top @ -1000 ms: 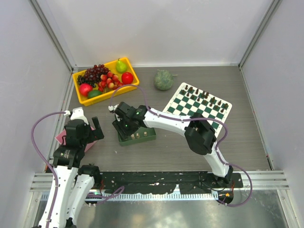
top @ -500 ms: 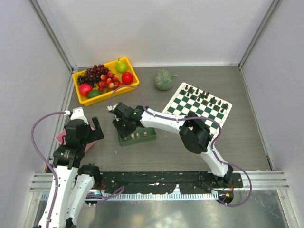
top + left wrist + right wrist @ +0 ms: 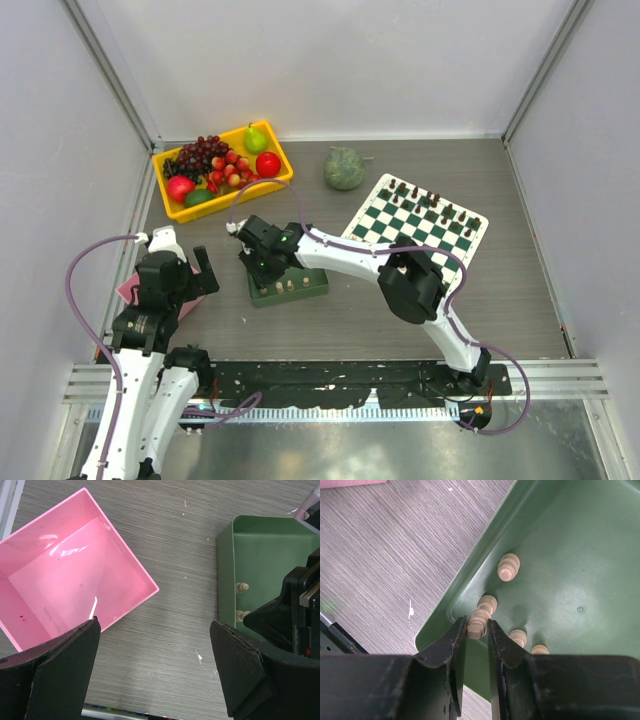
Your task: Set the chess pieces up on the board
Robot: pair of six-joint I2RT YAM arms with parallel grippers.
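The dark pieces already line the far rows of the board, so next I should lift my right gripper, carry the cream piece over the near row of the board, lower it and let it go.
Several cream chess pieces (image 3: 508, 567) lie in a corner of the green tray (image 3: 560, 555). My right gripper (image 3: 477, 628) reaches down into that corner, shut on one cream piece (image 3: 479, 619) that shows between its fingertips. From above, the right gripper (image 3: 262, 262) sits over the left end of the tray (image 3: 300, 290). The board (image 3: 400, 232) lies at the right, with dark pieces (image 3: 430, 200) along its far rows. My left gripper (image 3: 155, 630) hangs open over bare table between a pink box (image 3: 60, 580) and the tray (image 3: 260, 560).
A yellow bin (image 3: 160, 160) of fruit stands at the back left. A round green fruit (image 3: 344, 168) lies behind the board. The pink box (image 3: 133, 291) sits under the left arm by the table's left edge.
The right gripper's jaws have closed on a cream piece in the tray corner, and the arm shifted slightly left. The left arm has not moved.
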